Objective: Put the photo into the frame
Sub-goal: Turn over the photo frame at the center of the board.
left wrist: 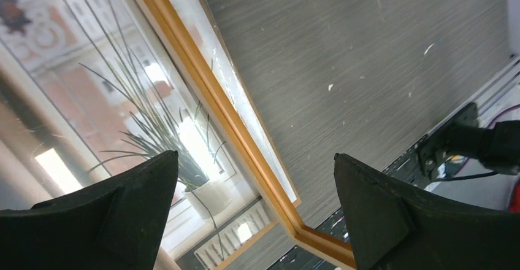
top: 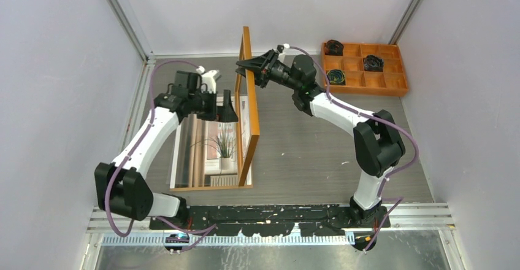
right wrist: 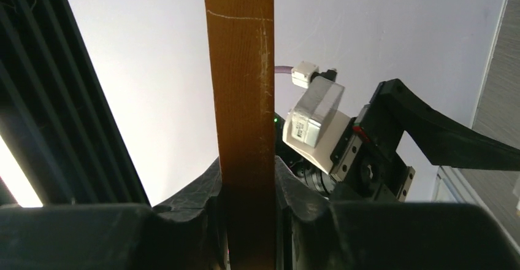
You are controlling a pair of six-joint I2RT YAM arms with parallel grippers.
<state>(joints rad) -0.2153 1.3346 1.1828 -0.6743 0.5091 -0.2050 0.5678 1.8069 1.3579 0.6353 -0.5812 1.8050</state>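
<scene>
The bare tabletop lies below the bar on the right in the top view. I need to lower my right gripper to that side and release the bar there.
The frame, thin orange-brown wood with an open, empty middle, is tipped up steeply on its left long side, its right rail high. My right gripper is shut on that raised rail near its far end; the right wrist view shows the rail clamped in my right gripper. The photo of the spiky potted plant lies left of the raised rail, under the tilted frame. My left gripper is open and empty above the photo's far part. The left wrist view shows the photo, the frame rail and my open left gripper.
An orange compartment tray with dark coiled items stands at the back right. Grey enclosure walls close in the left, back and right. The black base rail runs along the near edge. The left arm's wrist sits just left of the frame rail.
</scene>
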